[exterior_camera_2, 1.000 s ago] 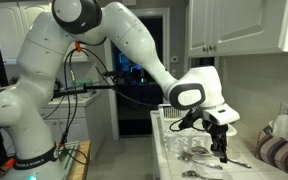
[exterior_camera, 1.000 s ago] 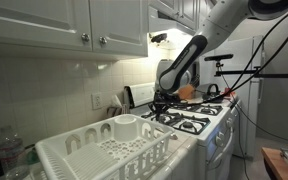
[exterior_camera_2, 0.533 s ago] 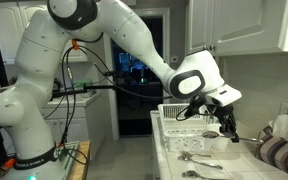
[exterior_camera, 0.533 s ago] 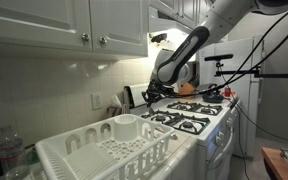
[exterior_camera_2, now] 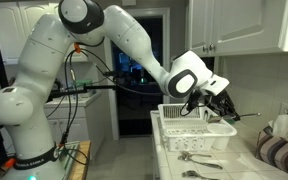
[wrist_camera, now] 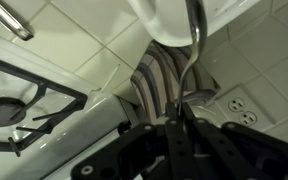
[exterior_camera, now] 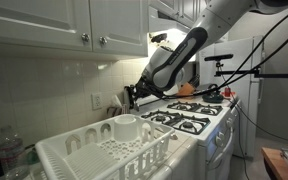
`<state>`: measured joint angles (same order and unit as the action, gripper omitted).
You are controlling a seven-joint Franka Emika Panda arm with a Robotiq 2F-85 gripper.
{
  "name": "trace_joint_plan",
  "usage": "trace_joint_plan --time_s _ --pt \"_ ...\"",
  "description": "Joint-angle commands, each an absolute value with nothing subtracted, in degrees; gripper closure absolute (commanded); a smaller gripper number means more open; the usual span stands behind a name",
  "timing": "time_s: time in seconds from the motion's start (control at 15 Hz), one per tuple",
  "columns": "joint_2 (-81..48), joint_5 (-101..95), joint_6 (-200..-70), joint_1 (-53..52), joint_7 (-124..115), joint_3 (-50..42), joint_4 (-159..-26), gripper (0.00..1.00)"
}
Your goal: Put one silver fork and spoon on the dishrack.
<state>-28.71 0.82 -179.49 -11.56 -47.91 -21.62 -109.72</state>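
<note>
The thin silver utensil (wrist_camera: 192, 45) still hangs outside the round utensil cup. Next it goes over the cup's open top (wrist_camera: 168, 18) with my gripper, then down for release.
The white dishrack shows in both exterior views (exterior_camera: 104, 150) (exterior_camera_2: 189, 127), with its round utensil cup (exterior_camera: 126, 122) at the corner nearest the stove. My gripper (exterior_camera: 132, 95) (exterior_camera_2: 224, 106) hangs in the air just beyond that cup, above the counter. In the wrist view the gripper (wrist_camera: 180, 128) is shut on a thin silver utensil (wrist_camera: 192, 45). Its far end reaches a white rounded rim (wrist_camera: 169, 20). I cannot tell whether it is the fork or the spoon. It sticks out sideways in an exterior view (exterior_camera_2: 246, 116). Other silver utensils (exterior_camera_2: 199, 157) lie on the counter.
A gas stove (exterior_camera: 189, 115) with black grates (wrist_camera: 14, 95) stands beside the rack. A striped tissue box (wrist_camera: 159, 85) and a wall outlet (wrist_camera: 239, 105) sit at the tiled wall. Cabinets (exterior_camera: 74, 25) hang overhead. A bottle (exterior_camera: 9, 155) stands by the rack's far end.
The gripper has risen from the counter with the silver utensil in it. It has moved away from the stove towards the dishrack's cup.
</note>
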Motion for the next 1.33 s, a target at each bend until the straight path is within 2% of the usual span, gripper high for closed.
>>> trace_joint_plan --time_s 0.0,0.53,1.27 --pt "-33.7 0.7 -187.3 -17.2 -50.7 -27.4 -107.2 0.98" --pt "-43.4 4.4 -193.3 -27.1 -51.2 -38.1 -104.3 0.98" --pt "-53.7 8.3 -192.8 -32.6 -53.2 -43.6 -98.5 0.98"
